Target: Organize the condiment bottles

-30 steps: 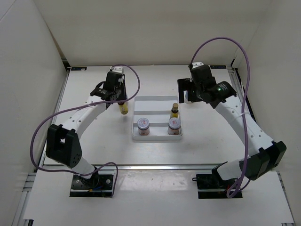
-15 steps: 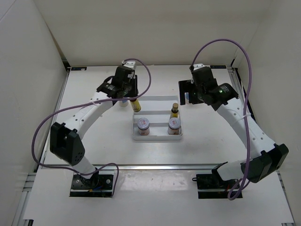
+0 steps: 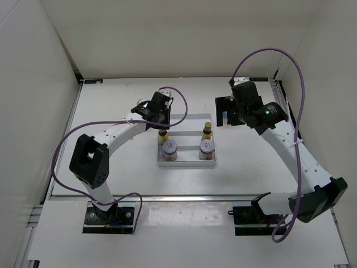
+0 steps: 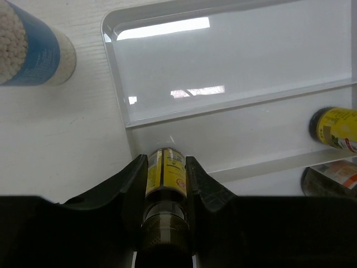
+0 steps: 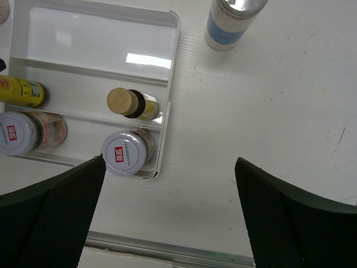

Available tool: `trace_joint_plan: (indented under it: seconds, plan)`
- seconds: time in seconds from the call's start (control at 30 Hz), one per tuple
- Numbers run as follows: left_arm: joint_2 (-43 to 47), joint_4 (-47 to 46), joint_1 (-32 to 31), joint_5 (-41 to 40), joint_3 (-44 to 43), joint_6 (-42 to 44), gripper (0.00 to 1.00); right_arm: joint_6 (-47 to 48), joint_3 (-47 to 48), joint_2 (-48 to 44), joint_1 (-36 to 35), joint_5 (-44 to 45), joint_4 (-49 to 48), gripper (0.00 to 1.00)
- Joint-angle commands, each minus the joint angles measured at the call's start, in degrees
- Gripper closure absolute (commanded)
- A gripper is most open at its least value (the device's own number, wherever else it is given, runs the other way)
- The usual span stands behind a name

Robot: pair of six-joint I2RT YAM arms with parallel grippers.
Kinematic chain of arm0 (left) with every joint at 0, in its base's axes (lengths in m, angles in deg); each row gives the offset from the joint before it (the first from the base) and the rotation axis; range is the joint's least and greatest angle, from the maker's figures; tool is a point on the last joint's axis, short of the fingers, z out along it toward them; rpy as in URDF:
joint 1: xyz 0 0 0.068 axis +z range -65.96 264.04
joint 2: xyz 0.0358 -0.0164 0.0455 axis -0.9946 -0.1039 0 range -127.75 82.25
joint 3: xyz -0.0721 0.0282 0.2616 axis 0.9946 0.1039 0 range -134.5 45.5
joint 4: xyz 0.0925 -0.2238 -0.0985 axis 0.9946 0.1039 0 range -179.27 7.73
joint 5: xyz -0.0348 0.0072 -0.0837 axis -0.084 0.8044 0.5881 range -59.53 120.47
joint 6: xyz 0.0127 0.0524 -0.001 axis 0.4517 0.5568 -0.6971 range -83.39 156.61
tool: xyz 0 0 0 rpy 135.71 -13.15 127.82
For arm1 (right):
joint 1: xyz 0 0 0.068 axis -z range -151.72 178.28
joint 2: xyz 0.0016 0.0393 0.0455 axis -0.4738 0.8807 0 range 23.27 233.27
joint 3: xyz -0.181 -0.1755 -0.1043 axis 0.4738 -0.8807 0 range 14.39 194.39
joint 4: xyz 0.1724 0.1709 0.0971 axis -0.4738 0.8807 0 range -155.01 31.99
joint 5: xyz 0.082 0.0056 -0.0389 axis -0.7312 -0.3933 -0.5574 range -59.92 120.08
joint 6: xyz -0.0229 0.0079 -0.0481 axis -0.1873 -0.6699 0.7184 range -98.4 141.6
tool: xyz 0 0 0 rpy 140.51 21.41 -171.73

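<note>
My right gripper is open, and the silver lid of the white bottle [image 5: 244,5] is outward of its fingers beside the tray, so my gripper will move outward next and then down around the lid.
My left gripper [image 4: 165,162] is shut on a tiny yellow dark-capped bottle [image 4: 165,174], held upright at the left end of the tray's middle row [image 3: 163,135]. The grey ridged tray [image 3: 184,124] holds two silver-lidded jars [image 3: 169,148] [image 3: 207,147] in its near row and a second yellow bottle [image 3: 207,130] at the right of its middle row. A blue-labelled white bottle [image 4: 33,50] stands on the table left of the tray. Another blue-labelled bottle [image 5: 231,19] stands right of the tray. My right gripper [image 5: 170,162] hangs open above the table by the tray's right edge, holding nothing.
White walls close in the table on the left, back and right. A metal rail [image 5: 167,248] runs along the table's near edge. The tray's far row [image 5: 100,33] is bare.
My left arm has swung right, carrying the yellow bottle from the table left of the tray to the tray's left middle row. The right arm has shifted slightly right.
</note>
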State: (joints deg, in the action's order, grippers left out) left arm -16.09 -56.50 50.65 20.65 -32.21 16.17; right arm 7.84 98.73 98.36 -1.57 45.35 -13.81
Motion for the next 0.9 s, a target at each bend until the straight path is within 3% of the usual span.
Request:
trace_joint_plan:
  seconds: [0.0,0.13,0.17,0.2,0.33,0.47,0.57,0.7,0.87]
  plan:
    - [0.61,-2.19,-0.19,-1.86,-0.42,-1.0,0.72,-0.66,-1.01,-1.96,0.23,0.38,0.13,0.0]
    - [0.08,-2.19,-0.19,-1.86,-0.42,-1.0,0.33,-0.66,-1.01,-1.96,0.23,0.9,0.13,0.0]
    - [0.08,-2.19,-0.19,-1.86,-1.03,-1.0,0.12,-0.66,-1.01,-1.96,0.23,0.9,0.13,0.0]
    - [0.61,-2.19,-0.19,-1.86,-1.04,-1.0,0.0,-0.66,-1.01,-1.96,0.23,0.9,0.13,0.0]
    - [3.33,-0.35,-0.19,-3.09,-5.85,0.23,0.0,0.82,0.55,0.22,4.6,-2.07,-0.49,0.0]
    - [6.84,5.01,-0.19,-7.22,-13.31,3.82,0.0,2.77,6.97,8.57,10.06,-4.63,0.74,0.0]
    - [12.37,6.42,2.35,-11.35,-14.05,8.66,0.0,3.48,13.03,14.63,13.67,-6.91,1.27,0.0]
    - [22.73,8.27,7.45,-21.08,-5.81,8.49,0.0,4.53,20.31,22.28,15.7,-9.11,1.27,0.0]
    - [38.48,5.11,13.79,-22.14,10.97,9.1,0.0,5.76,27.28,33.35,18.06,-11.58,1.27,0.0]
